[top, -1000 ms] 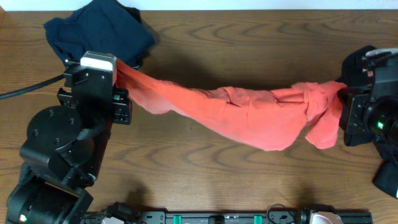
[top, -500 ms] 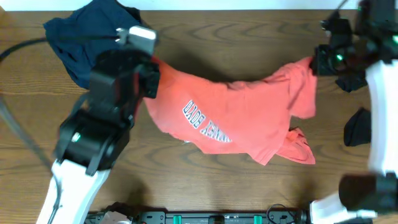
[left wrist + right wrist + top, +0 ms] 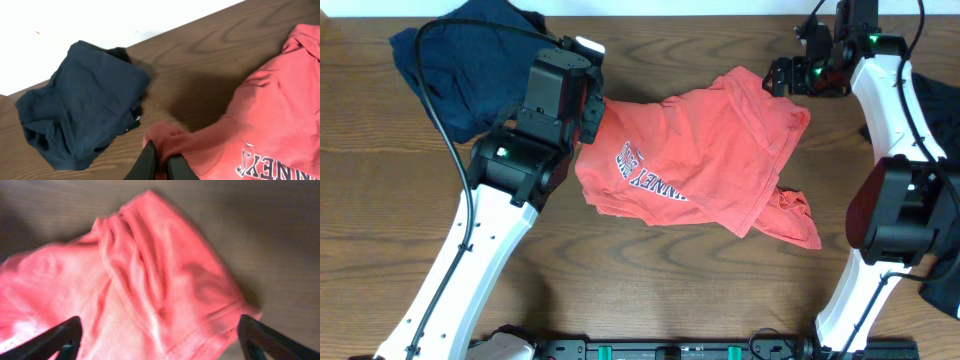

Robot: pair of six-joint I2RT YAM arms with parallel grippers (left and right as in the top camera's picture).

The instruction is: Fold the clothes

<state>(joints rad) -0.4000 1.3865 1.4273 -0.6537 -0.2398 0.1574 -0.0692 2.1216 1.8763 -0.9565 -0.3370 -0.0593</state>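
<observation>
I will next move my right gripper back across the red-orange T-shirt and lower it to the hem's near corner, because that flap is folded over beside the lettering.
The red-orange T-shirt lies crumpled in the middle of the table, its block lettering facing up. My left gripper is shut on the shirt's left edge; in the left wrist view its fingers pinch a fold of the red-orange T-shirt. My right gripper hovers open over the shirt's far right corner. Seen from the right wrist, the fingertips stand wide apart with the loose red-orange T-shirt below them. A navy T-shirt sits bunched at the far left, and the left wrist view shows this navy T-shirt too.
Dark cloth lies at the right edge behind the right arm, and more of it shows lower right. A bar with green fittings runs along the table's near edge. White wall borders the far side.
The shirt was stretched between both grippers; both arms swung toward the far side, bringing it together with the lettering up. My right gripper opened and let go of it.
</observation>
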